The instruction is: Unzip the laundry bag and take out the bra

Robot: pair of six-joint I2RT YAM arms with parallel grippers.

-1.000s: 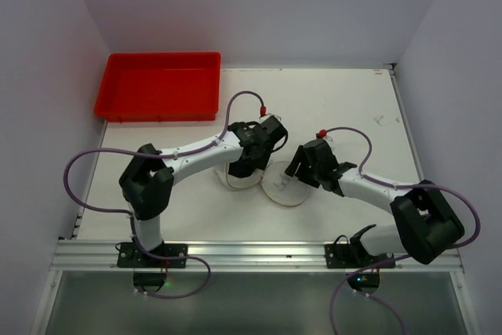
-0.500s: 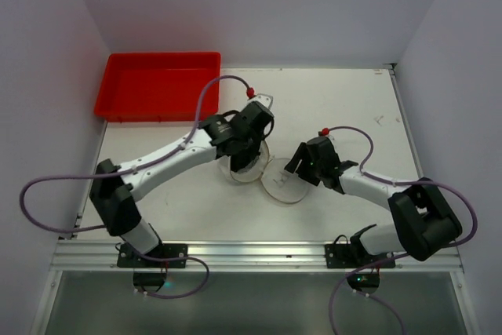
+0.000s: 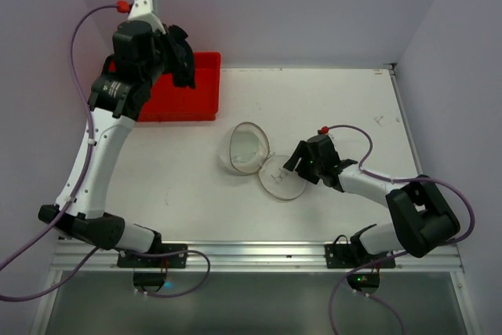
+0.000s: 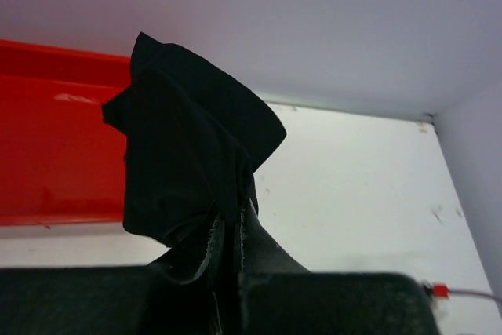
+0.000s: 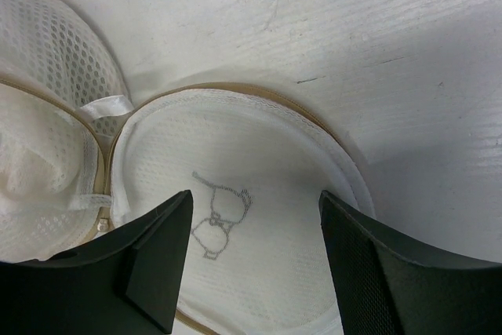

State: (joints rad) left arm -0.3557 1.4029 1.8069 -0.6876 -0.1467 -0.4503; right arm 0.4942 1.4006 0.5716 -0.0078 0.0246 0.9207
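My left gripper will move outward and to the left next and lower the black bra [image 4: 188, 154] over the tray. The bra is still high near the red tray's edge.
The white mesh laundry bag [image 3: 249, 149] lies open in two round halves at the table's middle; its lid half [image 5: 243, 233] carries the small black bra drawing. My left gripper [image 3: 182, 64] is raised high over the red tray and is shut on the black bra [image 4: 188, 154], which hangs bunched from its jaws. My right gripper [image 5: 255, 209] is open just above the lid half, one finger on each side of the drawing, holding nothing. In the top view the right gripper [image 3: 296, 164] is at the lid's right edge.
A red rectangular tray [image 3: 200, 88] stands at the back left, under the left gripper. It also shows in the left wrist view [image 4: 55, 139]. White walls close in the back and both sides.
My left arm has lifted from the open bag and swung up to the back left over the red tray, carrying the black bra. The right gripper has stayed at the lid.
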